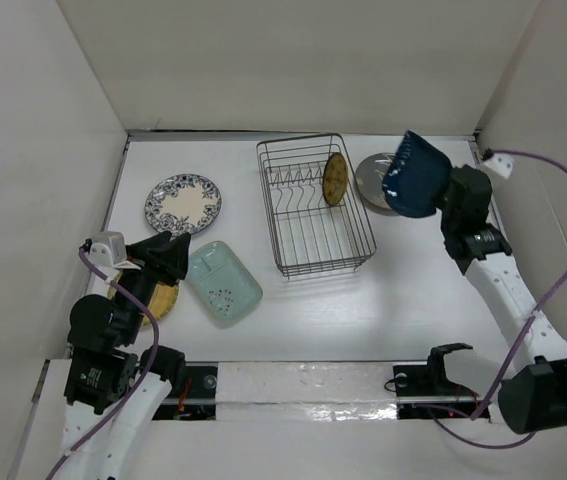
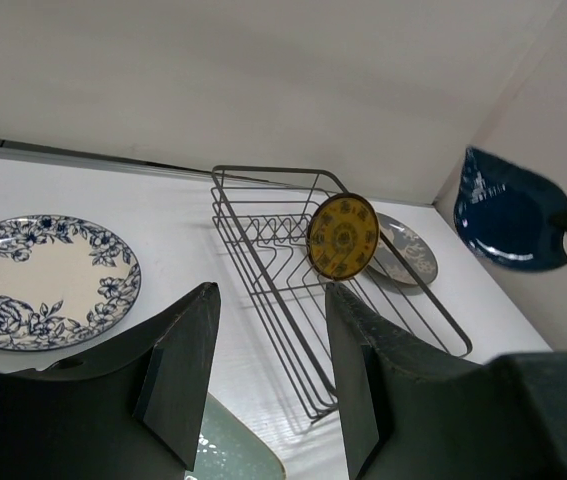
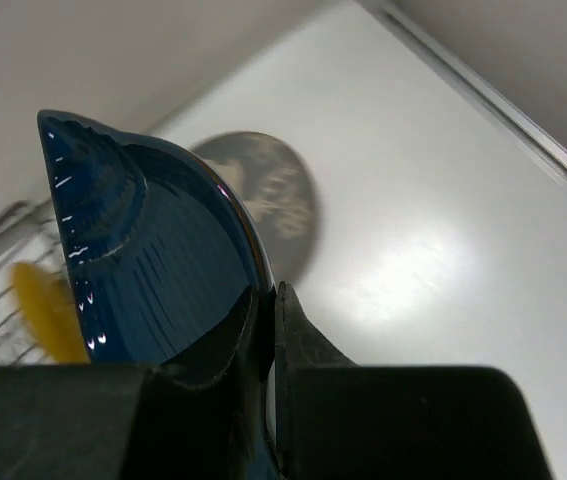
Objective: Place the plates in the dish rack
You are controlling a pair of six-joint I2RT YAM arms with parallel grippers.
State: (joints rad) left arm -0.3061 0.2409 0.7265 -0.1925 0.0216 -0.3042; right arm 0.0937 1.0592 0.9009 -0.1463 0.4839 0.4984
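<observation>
The empty pegs of the dish rack beside the yellow plate are below and to the left in the top view, so the right gripper will next swing that way, then go down to release.
My right gripper [image 1: 447,196] is shut on the rim of a dark blue glossy plate [image 1: 418,177] and holds it tilted in the air, right of the dish rack [image 1: 313,258]; the wrist view shows the rim pinched between the jaws [image 3: 271,300]. A dark grey plate [image 1: 368,178] lies flat under it. One small yellow plate [image 1: 335,179] stands upright in the rack. My left gripper [image 1: 178,260] is open and empty, above the left edge of the mint-green plate [image 1: 225,282]. A second yellow plate [image 1: 163,300] shows partly under the left arm. The blue-and-white floral plate [image 1: 183,203] lies at the far left.
White walls enclose the table on the left, back and right. The rack is a black wire basket [image 2: 263,215] with divider prongs along its middle. A purple cable [image 1: 563,180] runs along the right arm near the right wall.
</observation>
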